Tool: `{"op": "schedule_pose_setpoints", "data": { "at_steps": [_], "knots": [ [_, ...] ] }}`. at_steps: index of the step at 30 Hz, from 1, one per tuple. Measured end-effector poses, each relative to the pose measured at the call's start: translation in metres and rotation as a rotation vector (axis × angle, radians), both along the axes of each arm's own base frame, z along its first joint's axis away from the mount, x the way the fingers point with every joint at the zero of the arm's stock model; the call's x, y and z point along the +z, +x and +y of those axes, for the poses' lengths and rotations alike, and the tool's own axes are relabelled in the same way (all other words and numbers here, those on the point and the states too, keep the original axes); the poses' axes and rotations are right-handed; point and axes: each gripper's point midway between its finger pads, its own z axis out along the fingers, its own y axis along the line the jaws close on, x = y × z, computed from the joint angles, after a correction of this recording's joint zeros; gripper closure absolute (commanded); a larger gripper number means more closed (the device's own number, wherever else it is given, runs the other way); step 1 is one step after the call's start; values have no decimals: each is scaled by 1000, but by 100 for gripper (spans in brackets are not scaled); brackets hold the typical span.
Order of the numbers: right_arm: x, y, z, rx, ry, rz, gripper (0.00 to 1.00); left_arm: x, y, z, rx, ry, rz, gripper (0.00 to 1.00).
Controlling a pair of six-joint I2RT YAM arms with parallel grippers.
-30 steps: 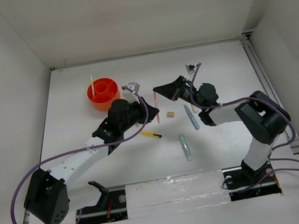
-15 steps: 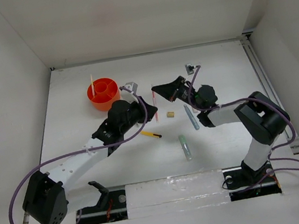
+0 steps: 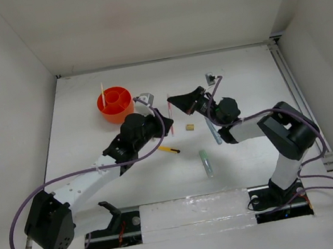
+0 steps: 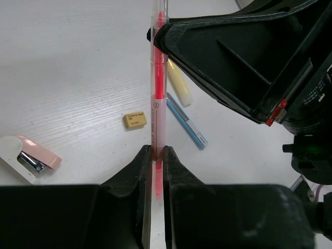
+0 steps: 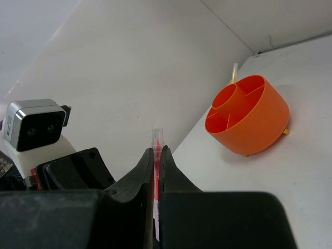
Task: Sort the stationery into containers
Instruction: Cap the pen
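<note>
My left gripper swings to the orange cup [image 3: 115,104] next, to its left in the top view, and releases the pen where the yellow stick leaves room.
A pink pen [image 3: 168,106] hangs above the table between the two arms. My left gripper [image 4: 157,150] is shut on its lower part. My right gripper [image 5: 157,151] is shut on its upper part, and the clear cap sticks out past the right fingertips. The orange cup [image 3: 115,104] with inner dividers stands at the back left and holds a pale yellow stick [image 3: 102,94]. On the table lie a tan eraser [image 3: 189,127], a grey-blue pen [image 3: 213,131], a pale green marker [image 3: 206,164] and a yellow-black pen [image 3: 169,149].
A pale yellow marker [image 4: 179,83] lies beside the grey-blue pen [image 4: 188,124] under the right arm. A small pink and white stapler-like thing [image 4: 28,154] sits left of the tan eraser [image 4: 135,120]. White walls enclose the table on three sides.
Both grippers and the pink pen between them have drifted slightly left, towards the orange cup. Both grips have stayed shut.
</note>
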Motion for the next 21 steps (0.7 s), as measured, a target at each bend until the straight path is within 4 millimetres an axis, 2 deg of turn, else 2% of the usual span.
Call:
{"op": "schedule_pose_setpoints", "data": {
  "at_steps": [8, 16, 21],
  "knots": [
    [-4, -1, 4, -10, -22, -18, 100, -7, 5, 9, 21, 86, -45, 100],
    [-15, 2, 13, 3, -31, -7, 100, -15, 6, 16, 42, 140, -40, 100],
    [-15, 3, 16, 8, -28, -12, 100, -16, 7, 17, 41, 152, -49, 100]
  ]
}}
